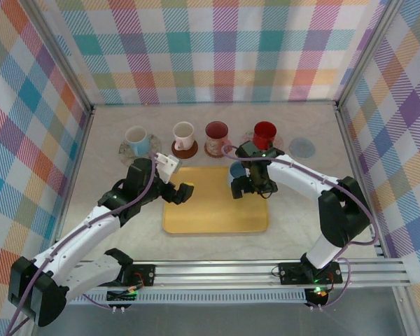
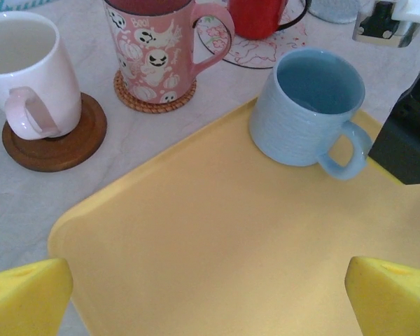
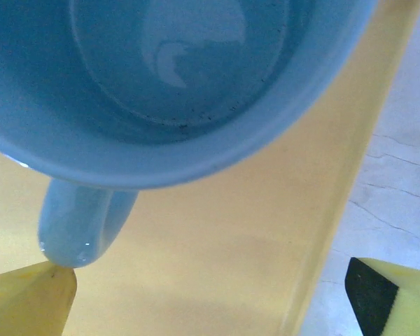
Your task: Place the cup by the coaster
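Note:
The cup's handle (image 3: 85, 222) is below my right gripper, almost under one finger, so next my right gripper will move sideways to straddle it, then bring the open fingers down around it and close.
A light blue cup (image 1: 236, 170) stands upright at the far right corner of the yellow tray (image 1: 210, 210), its handle toward the near side. My right gripper (image 1: 250, 187) hangs open just over and in front of it. In the right wrist view the cup (image 3: 175, 84) sits just beyond the open right gripper (image 3: 210, 297), and its handle (image 3: 80, 224) almost touches my left fingertip (image 3: 31, 301). An empty blue-grey coaster (image 1: 302, 146) lies on the table to the far right. My left gripper (image 1: 175, 183) is open over the tray's left side; its wrist view shows the cup (image 2: 308, 105) ahead.
A row of mugs on coasters stands behind the tray: a pale one (image 1: 136, 138), a white one (image 1: 184, 133) on a brown coaster, a pink ghost mug (image 1: 216, 133) and a red mug (image 1: 264, 133). Checked walls close the table on three sides.

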